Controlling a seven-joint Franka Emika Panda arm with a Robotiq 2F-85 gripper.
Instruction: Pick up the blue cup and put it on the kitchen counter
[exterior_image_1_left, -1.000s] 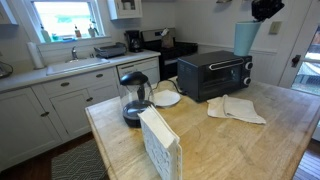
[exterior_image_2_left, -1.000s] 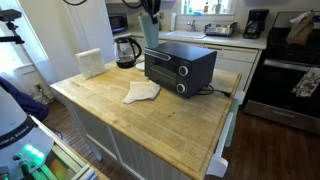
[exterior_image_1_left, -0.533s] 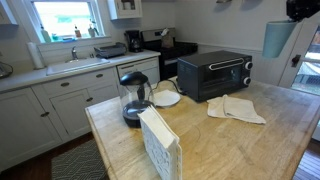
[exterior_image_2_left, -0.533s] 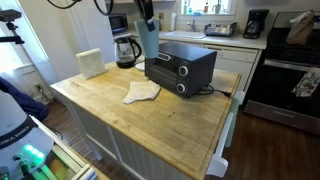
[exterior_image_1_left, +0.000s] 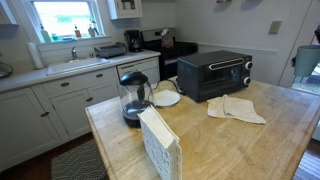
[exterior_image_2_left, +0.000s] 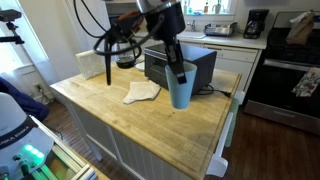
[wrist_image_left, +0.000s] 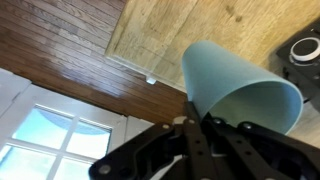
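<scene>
I'll turn and lower the pale-blue cup onto the wood by the counter's end.
My gripper (exterior_image_2_left: 176, 68) is shut on the pale-blue cup (exterior_image_2_left: 181, 88) and holds it by the rim, upright, low over the light wooden kitchen counter (exterior_image_2_left: 110, 112), just in front of the black toaster oven. The cup's base hangs clear above the wood. In an exterior view the cup (exterior_image_1_left: 308, 62) shows only at the right edge, and the counter (exterior_image_1_left: 230, 145) fills the foreground. In the wrist view the cup (wrist_image_left: 235, 90) sits between my fingers (wrist_image_left: 196, 128), with the counter (wrist_image_left: 175, 30) beyond it.
The black toaster oven (exterior_image_1_left: 215, 72) (exterior_image_2_left: 205, 58) stands at the counter's back. A folded cloth (exterior_image_1_left: 235, 108) (exterior_image_2_left: 142, 92), a glass carafe (exterior_image_1_left: 134, 98), a white plate (exterior_image_1_left: 165, 98) and a white napkin holder (exterior_image_1_left: 160, 145) (exterior_image_2_left: 90, 63) share the counter. Dark wood floor (wrist_image_left: 60, 50) lies beyond its edge.
The arm has carried the blue cup from high beside the toaster oven over to the front of it and lowered it toward the wooden counter.
</scene>
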